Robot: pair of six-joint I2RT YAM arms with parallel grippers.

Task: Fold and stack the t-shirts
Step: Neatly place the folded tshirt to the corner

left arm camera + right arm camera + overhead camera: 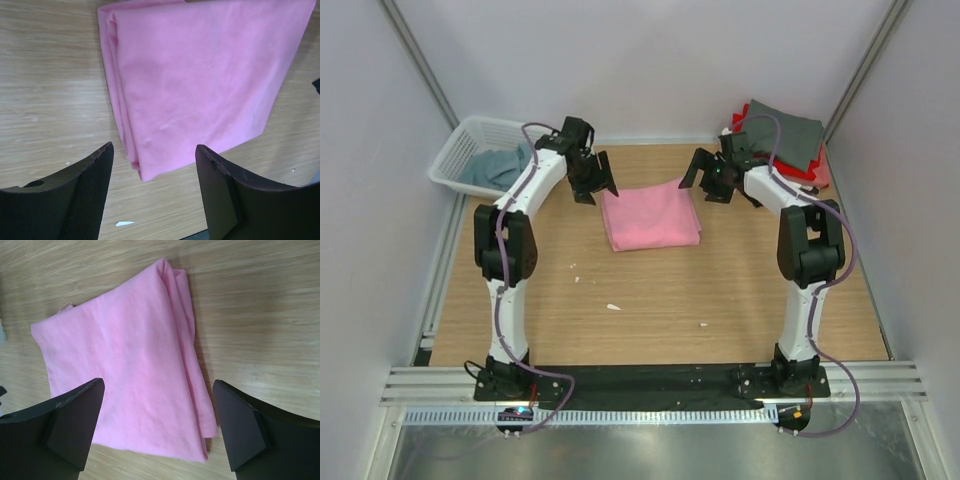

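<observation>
The pink t-shirt's layered side edge (pixel 691 205) (pixel 180 332) is below my right gripper. My right gripper will next lower its open fingers to the left in the top view, around that edge.
A folded pink t-shirt (pixel 651 219) lies flat on the wooden table near the back middle; it also shows in the left wrist view (pixel 200 80) and the right wrist view (pixel 130 370). My left gripper (pixel 595 184) hovers open and empty above its back left corner. My right gripper (pixel 705 182) hovers open and empty above its back right corner. A stack of folded shirts, grey (pixel 787 134) on top of red (pixel 740 122), sits at the back right. A grey-blue shirt (pixel 500 167) lies in the basket.
A white lattice basket (pixel 462 151) stands at the back left corner. Small white scraps (pixel 613 306) lie on the wood in front of the pink shirt. Grey walls close in the left, right and back sides.
</observation>
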